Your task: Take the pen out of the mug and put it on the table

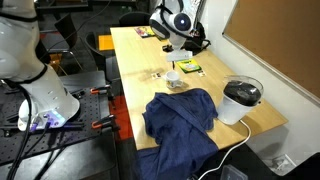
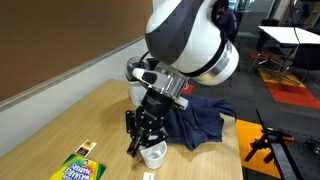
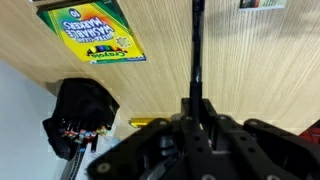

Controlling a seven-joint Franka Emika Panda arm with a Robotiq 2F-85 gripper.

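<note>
My gripper carries the pen away from the mug [image 1: 172,77] next and lowers to release it on the clear bare wood [image 1: 144,95] beside the blue cloth.
My gripper [image 3: 195,108] is shut on the pen [image 3: 197,45], a thin dark stick that runs straight out from between the fingers over the light wood table [image 3: 265,70]. The mug is out of the wrist view. In an exterior view the gripper [image 2: 137,140] hangs just above and beside the small whitish mug [image 2: 153,154] on the table [image 2: 60,130]; the pen is too thin to make out there. In an exterior view the mug [image 1: 172,77] stands mid-table, and the arm's end [image 1: 188,42] is behind it.
A green and yellow marker box [image 3: 95,32] lies on the table near the mug, also seen in an exterior view [image 2: 78,168]. A dark desk holder [image 3: 80,115] stands nearby. A blue cloth [image 1: 180,115] and a white pot with a black rim [image 1: 241,98] sit at the table's near end.
</note>
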